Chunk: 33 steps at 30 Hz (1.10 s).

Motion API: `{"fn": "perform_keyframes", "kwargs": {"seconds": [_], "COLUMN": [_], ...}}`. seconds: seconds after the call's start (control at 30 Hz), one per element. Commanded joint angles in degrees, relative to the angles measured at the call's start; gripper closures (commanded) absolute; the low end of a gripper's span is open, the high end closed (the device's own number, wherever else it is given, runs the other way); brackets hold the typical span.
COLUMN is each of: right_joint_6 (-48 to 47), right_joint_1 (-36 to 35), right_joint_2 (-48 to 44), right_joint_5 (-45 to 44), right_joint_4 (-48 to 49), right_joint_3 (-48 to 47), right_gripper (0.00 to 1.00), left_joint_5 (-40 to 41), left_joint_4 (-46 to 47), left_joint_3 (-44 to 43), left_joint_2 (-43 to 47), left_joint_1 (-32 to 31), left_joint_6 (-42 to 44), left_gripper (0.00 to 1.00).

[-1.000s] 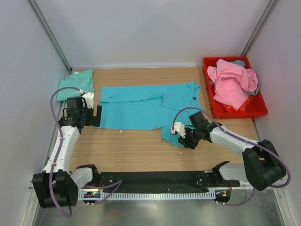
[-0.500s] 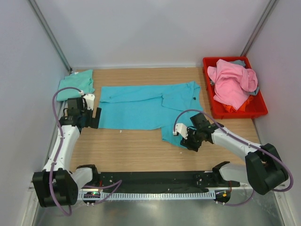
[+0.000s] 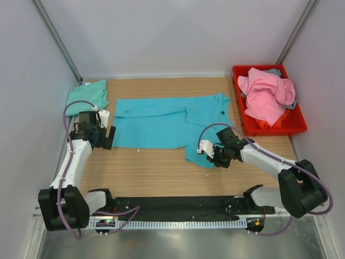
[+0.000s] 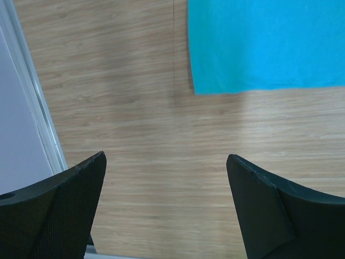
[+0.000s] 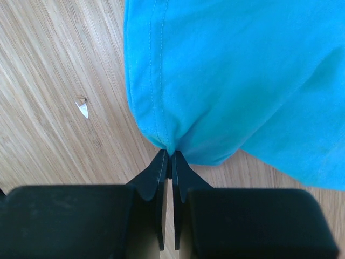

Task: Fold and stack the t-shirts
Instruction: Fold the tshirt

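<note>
The robot's left gripper has to lower its open fingers onto the turquoise shirt's near left corner (image 3: pixel 114 145) (image 4: pixel 198 89), because only the other end of the shirt is held.
A turquoise-blue t-shirt (image 3: pixel 161 121) lies spread on the wooden table. My right gripper (image 3: pixel 209 161) is shut on its near right edge, pinching the hem (image 5: pixel 167 141) between its fingertips. My left gripper (image 3: pixel 109 137) is open and empty over bare wood, just off the shirt's near left corner (image 4: pixel 199 86). A folded mint-green t-shirt (image 3: pixel 87 96) lies at the back left. A pink t-shirt (image 3: pixel 267 96) is heaped in the red bin (image 3: pixel 299 123), with a bit of grey-blue cloth (image 3: pixel 274 71) showing behind it.
The red bin stands at the back right against the wall. A metal rail (image 4: pixel 32 108) runs along the table's left edge, close to my left gripper. A small white scrap (image 5: pixel 82 108) lies on the wood near my right gripper.
My right gripper has closed on the shirt's hem. My left gripper has shifted slightly left along the shirt's corner.
</note>
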<state>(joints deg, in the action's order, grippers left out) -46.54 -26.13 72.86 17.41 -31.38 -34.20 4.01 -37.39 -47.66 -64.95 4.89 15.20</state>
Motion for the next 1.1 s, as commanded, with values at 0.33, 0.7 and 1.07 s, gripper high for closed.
{"fn": "perform_keyframes", "kwargs": {"seconds": [0.33, 0.7, 1.07], "right_joint_6": [2.77, 4.01, 4.53], "right_joint_1": [-0.06, -0.06, -0.06], "right_joint_2": [-7.56, -8.26, -6.94], "right_joint_5": [0.34, 0.17, -0.01], "right_joint_4": [-5.89, -5.19, -4.13], "right_joint_3": [-4.83, -4.65, -4.48], "right_gripper": [0.92, 0.92, 0.92], "left_joint_5": [-7.95, -13.24, -13.77], "left_joint_4": [-5.77, -4.19, -2.25], "left_joint_3": [-9.90, -15.35, -17.20], "left_joint_2": [-15.64, -29.61, -37.09], "left_joint_1": [3.64, 3.99, 4.87], "left_joint_6": [-0.79, -2.54, -3.60], "left_gripper": [0.32, 0.48, 0.55]}}
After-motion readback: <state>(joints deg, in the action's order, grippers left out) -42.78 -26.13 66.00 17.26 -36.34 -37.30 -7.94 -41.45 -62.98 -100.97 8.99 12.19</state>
